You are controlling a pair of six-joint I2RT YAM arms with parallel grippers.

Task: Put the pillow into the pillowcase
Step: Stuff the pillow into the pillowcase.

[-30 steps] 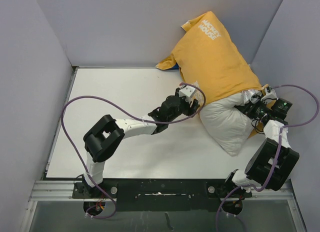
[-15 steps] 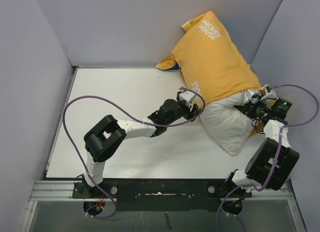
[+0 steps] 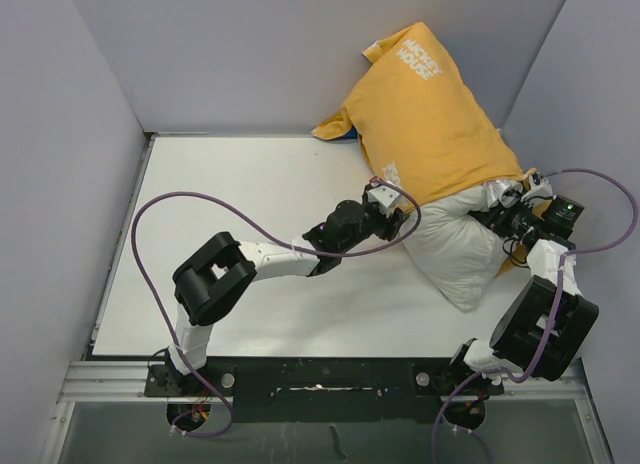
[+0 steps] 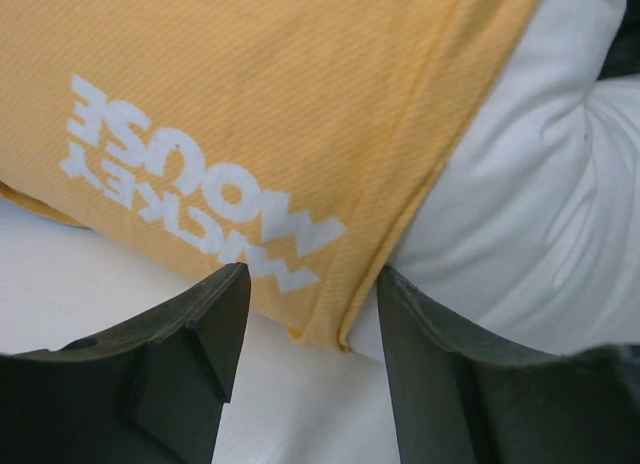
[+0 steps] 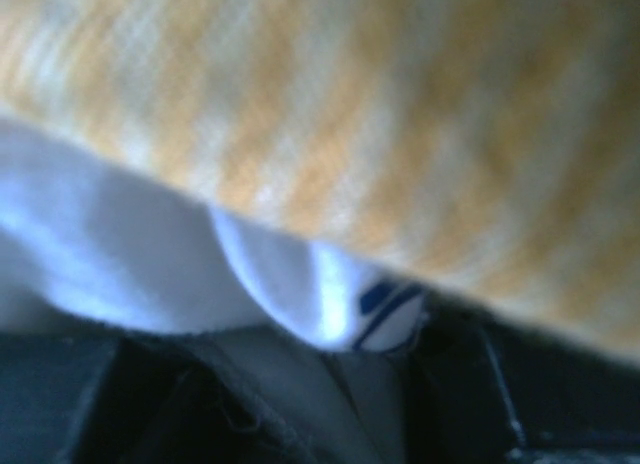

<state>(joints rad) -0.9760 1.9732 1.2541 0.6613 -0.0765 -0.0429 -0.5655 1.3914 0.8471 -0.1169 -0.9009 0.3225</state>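
Note:
The pillow still sticks out. My right gripper lifts the pillow's white end up and left in the top view over the rest of the exposed pillow (image 3: 448,220) next, and frees it.
The pillowcase (image 3: 430,114) lies mustard-yellow side up at the back right, leaning on the back wall. The white pillow (image 3: 455,249) sticks out of its near open end. My left gripper (image 3: 398,222) is open at the hem's left corner. In the left wrist view its fingers (image 4: 215,329) straddle the yellow hem corner (image 4: 330,324), with the pillowcase (image 4: 250,104) and the pillow (image 4: 530,234) just beyond. My right gripper (image 3: 503,206) sits at the hem's right end. In its blurred wrist view the right gripper (image 5: 370,334) pinches a white fold with a blue-marked label (image 5: 385,304).
Grey walls stand close at the back, the left and the right of the white table (image 3: 250,204). The right arm's purple cable (image 3: 600,184) loops by the right wall. The left arm's cable (image 3: 200,204) arcs over the table.
My left gripper has moved right and slightly nearer, up to the pillowcase's hem corner. The right arm, pillow and pillowcase have not moved.

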